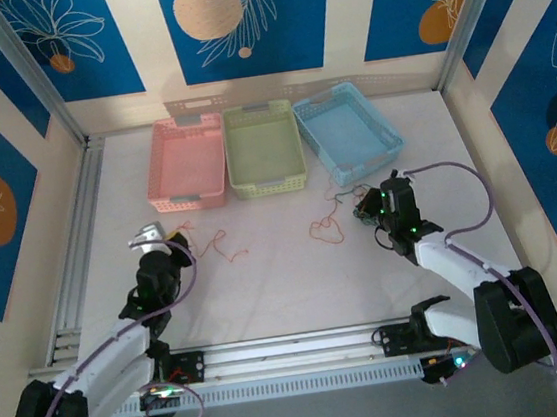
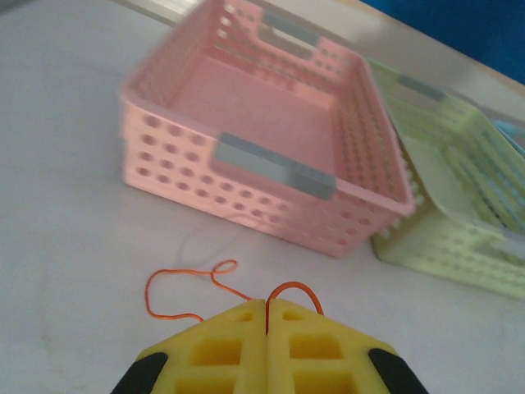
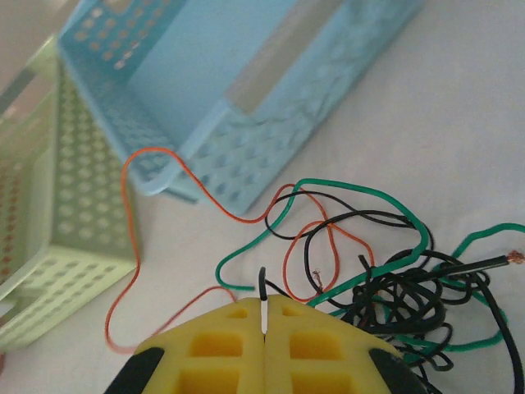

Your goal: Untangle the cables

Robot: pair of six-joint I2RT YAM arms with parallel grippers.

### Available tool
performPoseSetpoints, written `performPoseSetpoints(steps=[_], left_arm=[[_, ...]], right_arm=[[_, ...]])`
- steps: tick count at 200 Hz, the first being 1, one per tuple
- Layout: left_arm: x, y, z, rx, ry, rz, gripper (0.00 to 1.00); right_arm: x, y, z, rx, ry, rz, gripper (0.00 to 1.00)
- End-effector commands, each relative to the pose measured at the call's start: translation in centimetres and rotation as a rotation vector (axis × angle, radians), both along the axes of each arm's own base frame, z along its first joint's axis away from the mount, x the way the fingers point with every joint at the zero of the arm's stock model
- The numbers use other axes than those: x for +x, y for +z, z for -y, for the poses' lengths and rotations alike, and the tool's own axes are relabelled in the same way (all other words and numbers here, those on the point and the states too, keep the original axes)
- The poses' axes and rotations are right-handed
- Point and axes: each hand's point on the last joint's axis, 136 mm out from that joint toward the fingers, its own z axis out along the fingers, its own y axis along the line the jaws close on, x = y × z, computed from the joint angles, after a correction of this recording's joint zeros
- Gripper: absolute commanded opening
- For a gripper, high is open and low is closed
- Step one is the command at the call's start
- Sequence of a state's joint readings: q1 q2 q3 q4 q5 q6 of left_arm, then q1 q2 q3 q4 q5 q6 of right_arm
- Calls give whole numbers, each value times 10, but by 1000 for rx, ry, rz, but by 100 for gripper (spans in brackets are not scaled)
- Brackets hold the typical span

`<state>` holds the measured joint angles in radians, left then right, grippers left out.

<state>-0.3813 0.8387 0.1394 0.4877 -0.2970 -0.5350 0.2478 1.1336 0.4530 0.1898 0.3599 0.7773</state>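
The thin orange cable is clear of the knot, so my left gripper should rise, swing outward across the green basket and let go above the blue basket (image 1: 350,132).
My left gripper (image 2: 267,302) is shut on a thin orange cable (image 2: 176,275), which loops out over the white table in front of the yellow fingers. From above, this gripper (image 1: 158,230) sits just short of the pink basket, with an orange cable (image 1: 224,245) lying to its right. My right gripper (image 3: 264,300) is shut on the end of a black cable (image 3: 262,279). To its right lies a knot of black and green cables (image 3: 402,295), with an orange cable (image 3: 212,195) running through it. In the top view, the right gripper (image 1: 363,209) is beside an orange loop (image 1: 326,229).
Three empty baskets stand in a row at the back: pink (image 1: 193,200), green (image 1: 268,186) and blue (image 1: 318,146). The blue basket (image 3: 246,139) is close ahead of the right gripper, and the pink one (image 2: 189,180) is ahead of the left. A metal rail runs along the left edge.
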Motion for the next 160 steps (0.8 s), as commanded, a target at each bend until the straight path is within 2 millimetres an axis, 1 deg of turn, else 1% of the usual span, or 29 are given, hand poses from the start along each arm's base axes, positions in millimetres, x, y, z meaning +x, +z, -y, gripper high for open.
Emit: performPoseSetpoints(steps=[1, 21, 41, 54, 75, 100, 119, 136, 160], left_arm=[[9, 36, 29, -27, -159, 106, 0], [9, 42, 39, -37, -210, 120, 0], [7, 54, 57, -76, -310, 123, 0], [2, 74, 77, -122, -422, 147, 0], [-6, 114, 107, -185, -568, 196, 0], [-4, 162, 142, -179, -685, 222, 0], [7, 199, 168, -183, -743, 256, 0], [19, 226, 194, -185, -790, 274, 0], [42, 255, 232, -188, -836, 296, 0]], right_arm=[[13, 33, -32, 13, 156, 119, 0], [14, 33, -37, 3, 173, 119, 0], [15, 30, -40, -7, 181, 101, 0], [15, 31, -40, -8, 180, 101, 0], [15, 28, -35, -14, 149, 86, 0], [16, 25, -32, -17, 132, 66, 0], [16, 22, -28, -21, 106, 53, 0], [15, 20, -23, -23, 82, 45, 0], [16, 19, -21, -19, 72, 37, 0]])
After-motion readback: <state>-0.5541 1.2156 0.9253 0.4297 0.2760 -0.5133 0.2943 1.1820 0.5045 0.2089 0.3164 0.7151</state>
